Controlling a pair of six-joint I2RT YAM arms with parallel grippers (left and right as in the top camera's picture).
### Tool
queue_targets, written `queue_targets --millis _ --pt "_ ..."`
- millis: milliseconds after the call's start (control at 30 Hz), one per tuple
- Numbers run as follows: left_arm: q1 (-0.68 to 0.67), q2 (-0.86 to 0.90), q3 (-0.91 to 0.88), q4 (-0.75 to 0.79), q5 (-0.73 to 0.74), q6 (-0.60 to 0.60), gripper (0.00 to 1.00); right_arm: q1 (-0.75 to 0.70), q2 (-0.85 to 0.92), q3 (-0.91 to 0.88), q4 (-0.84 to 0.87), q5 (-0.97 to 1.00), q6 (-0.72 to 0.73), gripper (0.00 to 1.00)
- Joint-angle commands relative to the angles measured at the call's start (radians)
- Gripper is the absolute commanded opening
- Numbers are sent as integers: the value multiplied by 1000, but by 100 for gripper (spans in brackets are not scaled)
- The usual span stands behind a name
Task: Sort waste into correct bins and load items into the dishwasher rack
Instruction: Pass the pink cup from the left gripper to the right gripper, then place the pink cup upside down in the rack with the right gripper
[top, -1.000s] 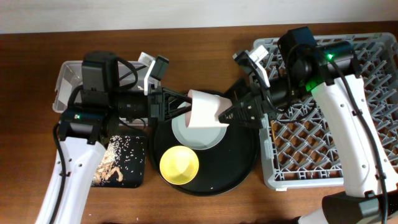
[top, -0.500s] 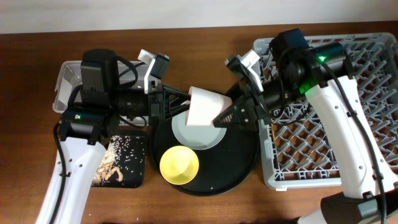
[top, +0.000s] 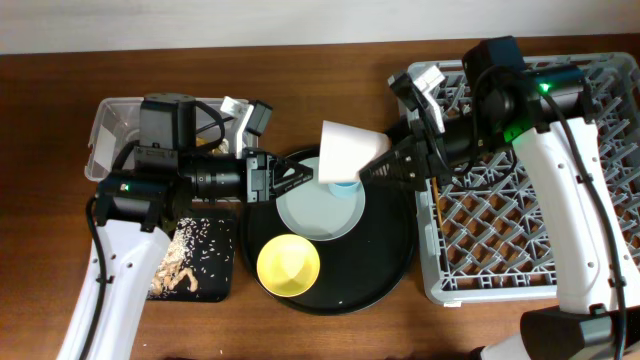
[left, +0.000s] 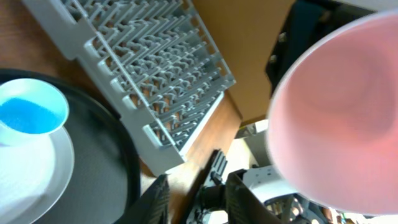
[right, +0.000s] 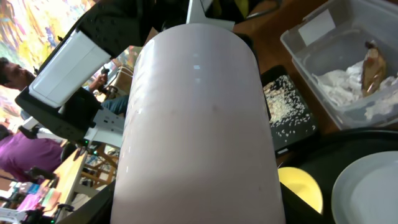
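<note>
The rack has no cups in it yet, only thin wooden sticks along its tray side. Next I will move my right gripper outward over the rack's far tray-side corner (top: 454, 102), turn the pink cup with its opening down, lower it and then let it go.
My right gripper (top: 372, 170) is shut on the pink cup (top: 345, 153) and holds it on its side above the round black tray, just left of the dishwasher rack (top: 540, 200). The cup fills the right wrist view (right: 199, 124) and shows at the right of the left wrist view (left: 336, 112). My left gripper (top: 290, 180) is open and empty, apart from the cup on its right. The light-blue cup (top: 345, 189) stands on the pale grey plate (top: 310, 218). The yellow bowl (top: 289, 264) sits in front of the plate.
The clear tub (top: 112, 125) at the far left holds white napkins (right: 339, 87) and a brown peel (right: 373, 62). The shallow black tray (top: 215, 285) holds food scraps and rice crumbs. The round black tray (top: 385, 265) lies between the bins and the rack.
Both grippers were at the pink cup. My left gripper has let go and moved slightly towards the front. My right gripper has carried the cup right, uncovering the light-blue cup.
</note>
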Motion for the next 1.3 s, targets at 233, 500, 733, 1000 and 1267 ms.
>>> queue_targets --millis 233,500,733,1000,1267 --pt "2 3 0 -179 -415 42 60 -85 -8 15 215 444 409 47" --pt "2 3 0 -212 -467 42 99 -138 11 14 340 1209 784 44" --pt "2 3 0 -212 -467 42 99 -138 113 11 347 1326 873 44" --pt "2 3 0 -212 -467 42 99 -139 267 11 356 1327 873 44" --pt "2 3 0 -212 -467 42 99 -138 325 11 369 1326 872 57"
